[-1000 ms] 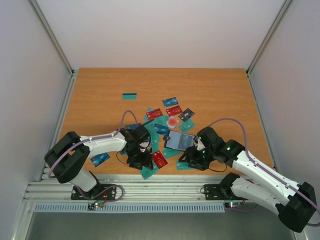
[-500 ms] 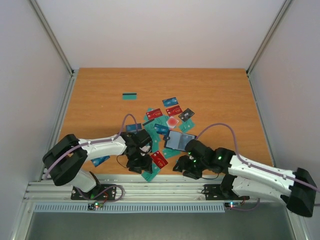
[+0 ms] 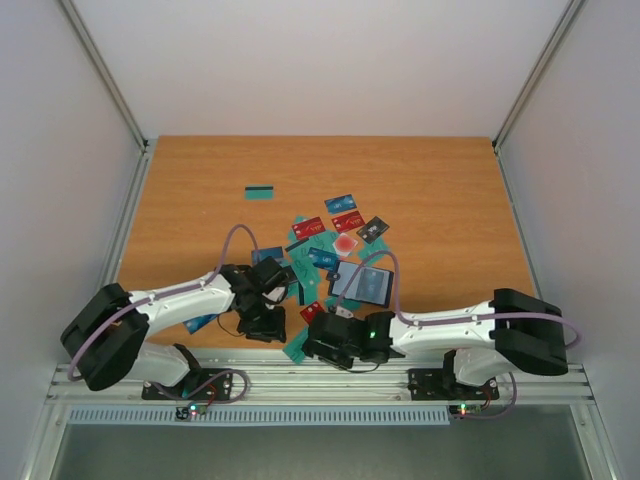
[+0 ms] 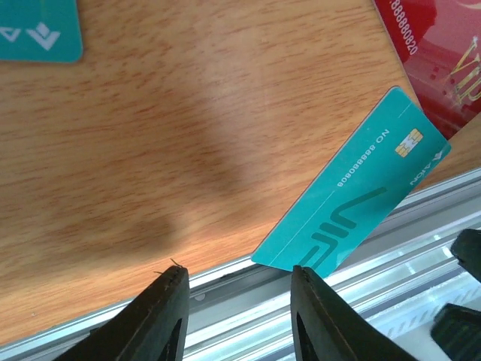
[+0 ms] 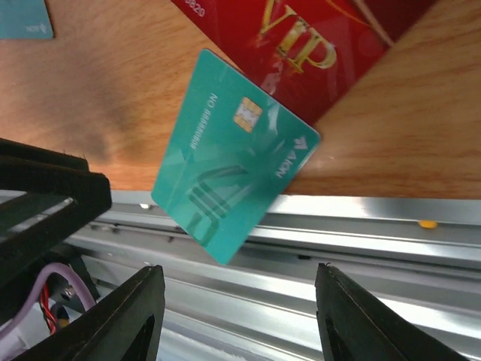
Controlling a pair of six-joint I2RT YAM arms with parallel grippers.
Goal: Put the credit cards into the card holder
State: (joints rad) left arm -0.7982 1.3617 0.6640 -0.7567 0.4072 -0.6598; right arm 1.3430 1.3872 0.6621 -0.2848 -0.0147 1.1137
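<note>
I will next lower my right gripper onto the teal credit card's overhanging corner (image 3: 295,355) (image 5: 219,244) and close around it, because that corner sticks out past the edge of the table and has room underneath.
A teal credit card (image 4: 353,192) lies at the table's near edge, one corner hanging out over the metal rail (image 4: 248,297). It also shows in the right wrist view as a teal card (image 5: 233,154) and from above as a teal card (image 3: 296,348). My left gripper (image 4: 239,274) is open just left of it, its right fingertip (image 4: 302,277) close under the card's corner. My right gripper (image 5: 239,269) is part open below the card, holding nothing. The card holder (image 3: 362,284) lies open beyond them. More credit cards (image 3: 330,240) lie scattered behind it.
A red VIP card (image 5: 316,37) lies partly under the teal one. A lone teal card (image 3: 260,192) sits far back left, and a blue card (image 3: 200,322) lies near the left arm. Both arms crowd the near edge, their grippers (image 3: 268,328) (image 3: 314,346) close together.
My right arm has swung left along the near edge, away from the card holder, to the overhanging teal card. My left gripper has slid left and toward the edge, and its jaws have narrowed.
</note>
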